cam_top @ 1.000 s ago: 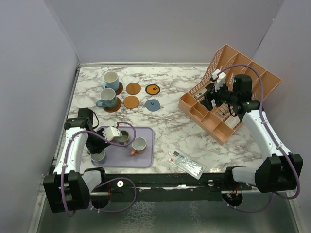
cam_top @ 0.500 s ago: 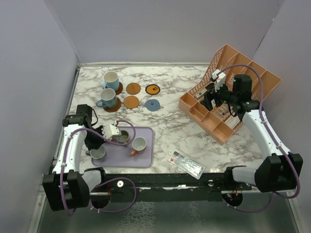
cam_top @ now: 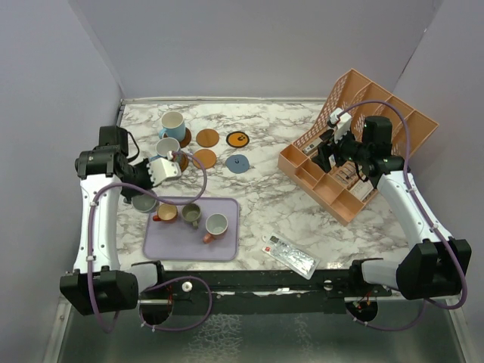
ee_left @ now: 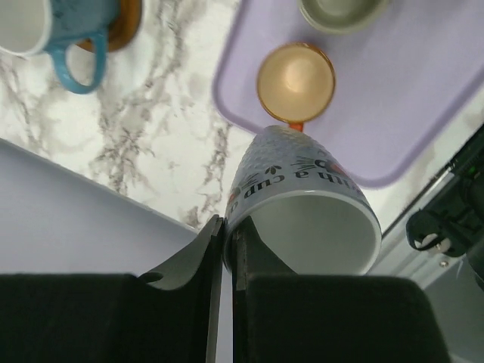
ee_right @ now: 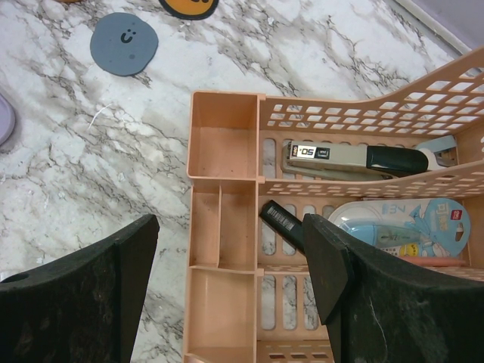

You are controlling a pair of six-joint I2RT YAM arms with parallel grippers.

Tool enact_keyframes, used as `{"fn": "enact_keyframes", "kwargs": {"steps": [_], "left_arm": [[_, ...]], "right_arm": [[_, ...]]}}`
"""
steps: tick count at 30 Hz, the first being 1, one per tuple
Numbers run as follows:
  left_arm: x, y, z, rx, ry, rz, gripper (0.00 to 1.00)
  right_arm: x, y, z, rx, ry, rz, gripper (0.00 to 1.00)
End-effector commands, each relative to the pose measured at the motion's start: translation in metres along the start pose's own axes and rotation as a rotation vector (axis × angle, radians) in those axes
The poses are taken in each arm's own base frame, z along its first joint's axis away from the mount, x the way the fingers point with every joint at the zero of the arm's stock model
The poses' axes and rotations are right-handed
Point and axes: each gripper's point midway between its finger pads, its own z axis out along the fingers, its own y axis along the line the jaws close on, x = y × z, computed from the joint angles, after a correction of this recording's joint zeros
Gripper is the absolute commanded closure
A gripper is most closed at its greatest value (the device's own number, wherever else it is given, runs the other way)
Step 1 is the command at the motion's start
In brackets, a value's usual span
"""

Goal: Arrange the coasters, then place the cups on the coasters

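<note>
My left gripper needs to move outward and to its right in the top view, over the bare far tan-orange coaster, then go down and let go of the grey-white cup.
My left gripper [ee_left: 224, 227] is shut on the rim of a grey-white cup [ee_left: 302, 204], one finger inside and one outside. It holds the cup [cam_top: 144, 203] tilted in the air by the lavender tray's [cam_top: 227, 249] left edge. On the tray stand an orange cup [cam_top: 165, 214], an olive-green cup [cam_top: 190, 215] and a pale cup with a salmon handle [cam_top: 215, 224]. Two light blue cups [cam_top: 172, 125] [cam_top: 168, 147] sit on dark brown coasters. Two tan-orange coasters [cam_top: 207, 138] [cam_top: 204, 158], an orange black-marked coaster [cam_top: 239, 138] and a grey-blue coaster [cam_top: 239, 163] lie bare. My right gripper [ee_right: 231, 227] hangs open above the organiser.
The orange slotted organiser [cam_top: 355, 144] at the right holds a stapler [ee_right: 355, 157] and a correction tape [ee_right: 401, 223]. A flat white packet [cam_top: 289, 255] lies near the front edge. A wall runs close along the table's left side [ee_left: 68, 219].
My left gripper has shut on the grey-white cup and lifted it off the tray toward the back left, uncovering the orange cup. The right arm has not moved.
</note>
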Motion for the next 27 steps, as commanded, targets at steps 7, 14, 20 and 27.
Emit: {"fn": "enact_keyframes", "kwargs": {"steps": [7,14,20,27], "left_arm": [[-0.061,0.059,-0.018,-0.076,-0.24,-0.236,1.0],[-0.095,0.097,-0.019,-0.124,-0.373,-0.449,1.0],[-0.133,0.125,-0.016,-0.179,-0.436,-0.515,1.0],[-0.173,0.156,-0.007,-0.259,-0.424,-0.536,1.0]], "right_arm": [[0.003,-0.005,0.0,0.015,0.016,-0.008,0.22],[0.004,-0.006,0.0,0.016,0.019,-0.007,0.22],[0.006,-0.006,0.001,0.019,0.024,-0.007,0.22],[0.007,-0.007,0.002,0.022,0.028,-0.007,0.22]]}}
